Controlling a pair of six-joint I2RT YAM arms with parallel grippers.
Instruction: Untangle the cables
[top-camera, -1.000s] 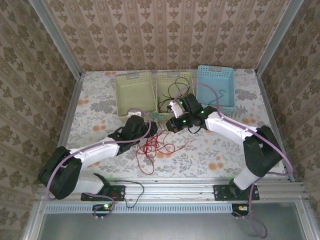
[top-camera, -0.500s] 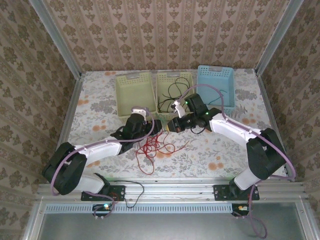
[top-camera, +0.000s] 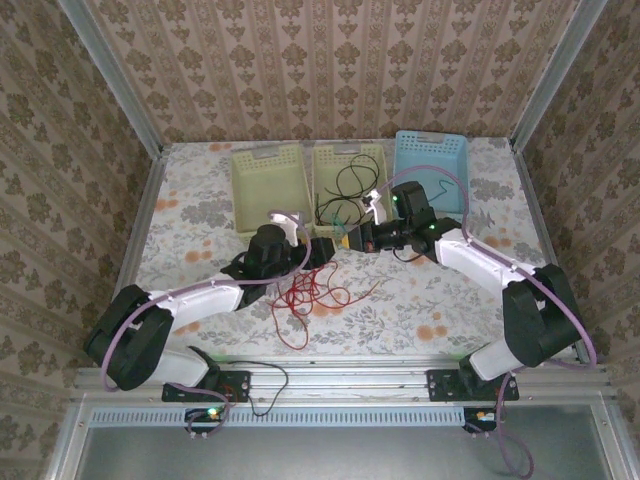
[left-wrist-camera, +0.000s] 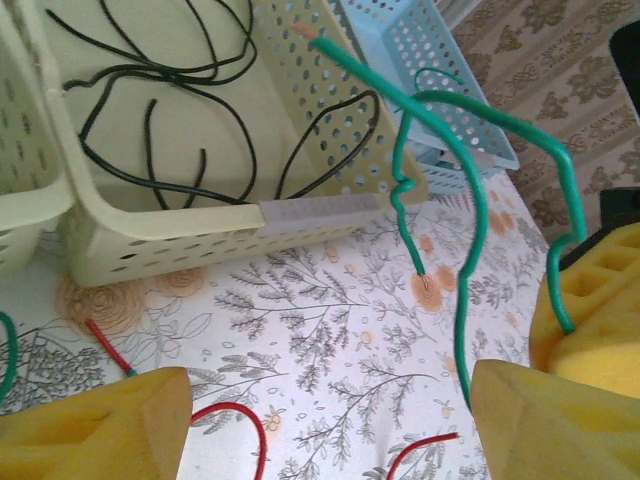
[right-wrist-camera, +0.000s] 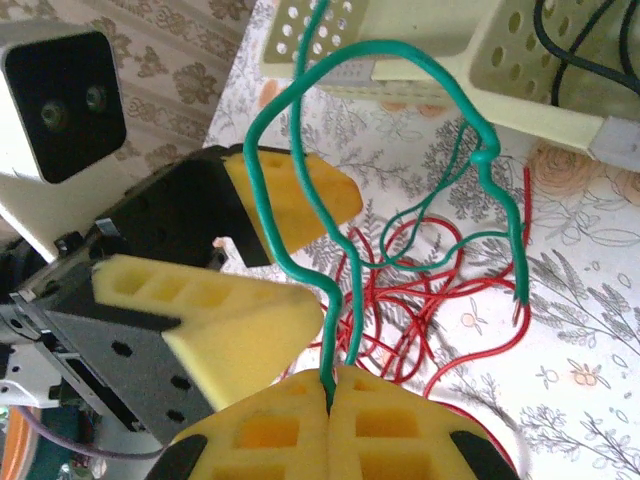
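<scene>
The blue basket (top-camera: 444, 186) stands to the right of the middle basket, so the robot's right gripper needs to swing right and outward over the blue one next and release where green cable already lies.
A tangle of red cables (top-camera: 305, 293) lies on the floral table in front of the arms, also seen under the right wrist (right-wrist-camera: 430, 300). My right gripper (right-wrist-camera: 330, 385) is shut on a green cable (right-wrist-camera: 300, 150), which rises from the pads in a bent loop with one bare end hanging over the red tangle. My left gripper (left-wrist-camera: 330, 420) is open just beside it, its yellow fingers (right-wrist-camera: 200, 320) on either side of the green cable's (left-wrist-camera: 462, 220) lower run, with nothing gripped. The grippers (top-camera: 325, 250) (top-camera: 350, 241) nearly meet. Black cables (left-wrist-camera: 150, 80) lie in the middle basket.
Three baskets stand in a row at the back: a pale yellow one (top-camera: 262, 190), a middle pale one (top-camera: 322, 160) with black cables, and a blue one (top-camera: 455, 160). The middle basket's front wall (left-wrist-camera: 200, 225) is close ahead of the left gripper.
The right gripper has drawn back and to the right with the green cable, pulling it up off the red tangle. The left gripper has followed a little toward the baskets.
</scene>
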